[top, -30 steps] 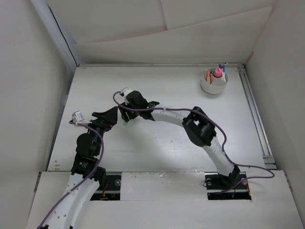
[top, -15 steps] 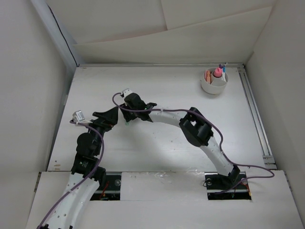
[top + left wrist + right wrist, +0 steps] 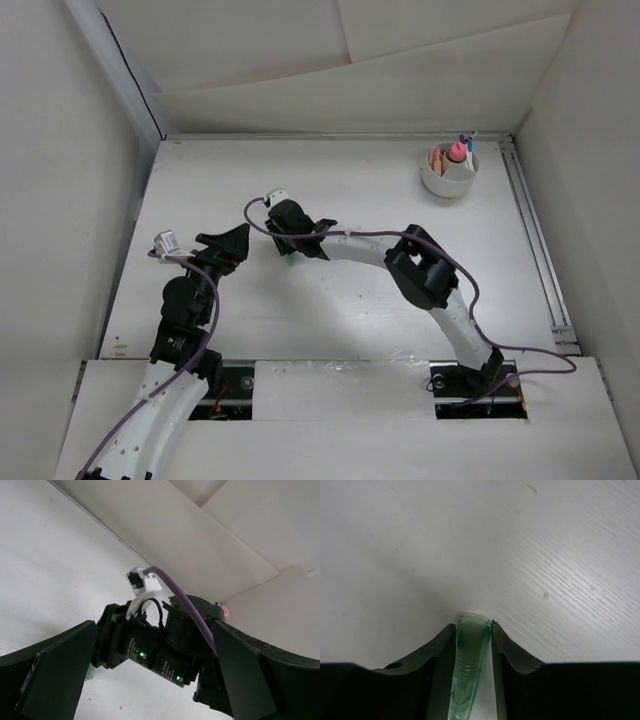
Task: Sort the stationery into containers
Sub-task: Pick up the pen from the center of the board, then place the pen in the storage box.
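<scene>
An orange highlighter stands in the white cup (image 3: 449,180). My right gripper should go up, move outward and to the right in the top view, and go down over the cup to release.
My right gripper (image 3: 473,629) is shut on a green highlighter (image 3: 469,656), whose rounded cap end pokes out between the fingers just over the white table. In the top view the right gripper (image 3: 290,255) is at centre-left, with a bit of green highlighter (image 3: 288,263) under it. My left gripper (image 3: 237,240) is open and empty, just left of it. In the left wrist view the left gripper (image 3: 150,680) frames the right arm's wrist. The round white cup (image 3: 449,180) stands at the far right. It holds a pink capped bottle (image 3: 457,151), thin pens and an orange highlighter.
The white table (image 3: 350,310) is enclosed by white walls on the left, right and back. A metal rail (image 3: 535,240) runs along its right side. A purple cable (image 3: 187,607) loops over the right wrist.
My right gripper has moved right and slightly nearer, away from the left gripper's fingertips, with the green highlighter in it. The left arm has hardly moved.
</scene>
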You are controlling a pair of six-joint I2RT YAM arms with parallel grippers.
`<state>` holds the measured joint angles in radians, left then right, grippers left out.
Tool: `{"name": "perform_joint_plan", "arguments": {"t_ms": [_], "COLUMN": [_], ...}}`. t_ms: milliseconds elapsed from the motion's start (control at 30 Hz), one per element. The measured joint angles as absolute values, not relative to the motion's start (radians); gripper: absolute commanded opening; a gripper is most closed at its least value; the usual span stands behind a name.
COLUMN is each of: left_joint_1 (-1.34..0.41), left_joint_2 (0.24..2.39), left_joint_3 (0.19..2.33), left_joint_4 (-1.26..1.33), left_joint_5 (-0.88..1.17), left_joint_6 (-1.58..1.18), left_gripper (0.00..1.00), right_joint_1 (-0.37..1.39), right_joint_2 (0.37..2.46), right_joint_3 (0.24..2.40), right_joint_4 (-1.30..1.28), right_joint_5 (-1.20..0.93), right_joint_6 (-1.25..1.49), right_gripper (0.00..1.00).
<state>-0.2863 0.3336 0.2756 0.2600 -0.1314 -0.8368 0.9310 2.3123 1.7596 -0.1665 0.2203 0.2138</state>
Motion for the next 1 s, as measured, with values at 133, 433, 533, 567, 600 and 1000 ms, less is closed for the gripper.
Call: {"name": "perform_joint_plan", "arguments": {"t_ms": [133,433,533,567,600,1000], "left_joint_1": [-0.286,-0.286,-0.286,-0.286,-0.286,-0.286], "left_joint_2": [0.346,0.363,0.374,0.377,0.380,0.411], "left_joint_3": [0.276,0.276,0.276,0.276,0.276,0.276], "left_joint_4": [0.265,0.288,0.297,0.299,0.302,0.321], "left_joint_5": [-0.124,-0.102,-0.092,-0.089,-0.085,-0.071], "left_joint_6": [-0.837,-0.837,-0.837,-0.838,-0.838,-0.838], "left_gripper": [1.00,1.00,1.00,1.00,1.00,1.00], "right_joint_1": [0.926,0.762,0.626,0.576,0.533,0.257], "right_joint_2": [2.233,1.977,1.875,1.845,1.824,1.918], "right_joint_3": [1.649,1.430,1.410,1.407,1.407,1.539], "right_joint_4": [-0.173,-0.172,-0.144,-0.128,-0.110,0.083], "right_joint_5": [0.238,0.234,0.239,0.247,0.258,0.440], "right_joint_6": [0.198,0.168,0.141,0.128,0.115,-0.133], "right_gripper": [0.21,0.17,0.17,0.17,0.16,0.16]}}
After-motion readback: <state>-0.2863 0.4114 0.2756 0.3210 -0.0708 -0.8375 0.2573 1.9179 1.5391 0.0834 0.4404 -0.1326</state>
